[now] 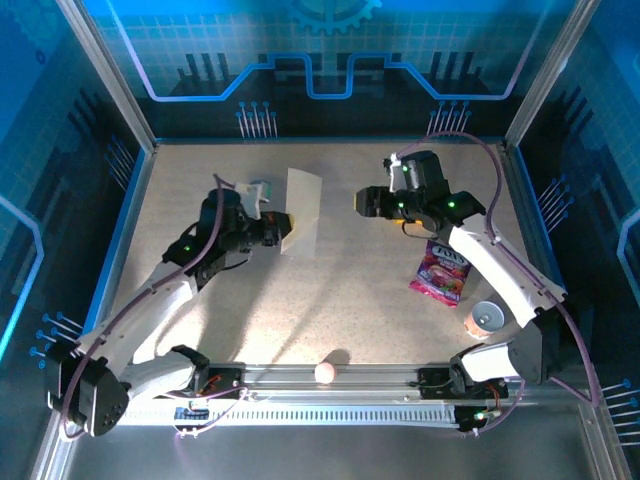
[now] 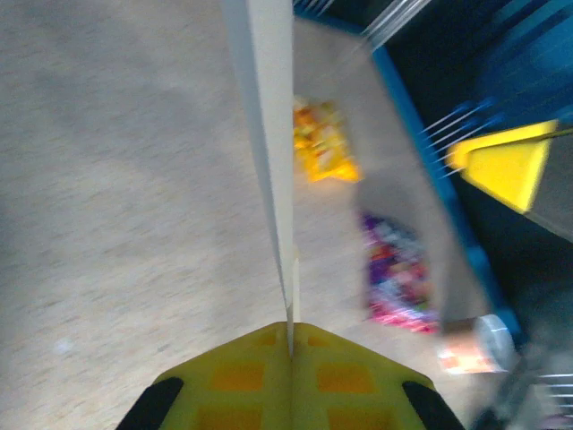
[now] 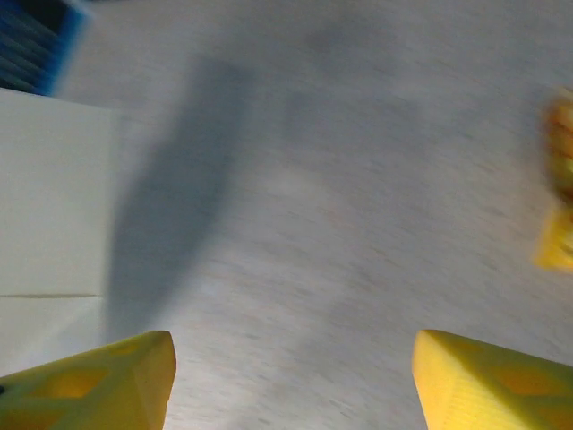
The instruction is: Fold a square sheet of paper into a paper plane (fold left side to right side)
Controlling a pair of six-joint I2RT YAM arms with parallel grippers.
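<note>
I will lower my left gripper toward the purple snack packet next and let go of the sheet (image 2: 273,134) on the bare middle of the table, because that open spot is below the gripper.
The square sheet of paper (image 1: 303,205) is a narrow white creased shape left of the table's middle, tilted up from the surface. My left gripper (image 1: 280,232) is shut on its near left edge. In the left wrist view the sheet (image 2: 273,134) runs away edge-on from between the closed yellow fingers (image 2: 237,376). My right gripper (image 1: 362,203) stands open to the right of the sheet, apart from it. In the right wrist view its fingers (image 3: 98,376) are wide apart over bare table, with the paper (image 3: 54,206) at the left. The paper plane is out of view.
A purple snack packet (image 1: 440,270) and a small can (image 1: 485,318) lie at the right by the right arm. A pink ball (image 1: 326,373) sits at the near edge. A yellow snack packet (image 2: 324,143) lies right of the sheet, under the right arm. Frame walls (image 1: 130,200) ring the table.
</note>
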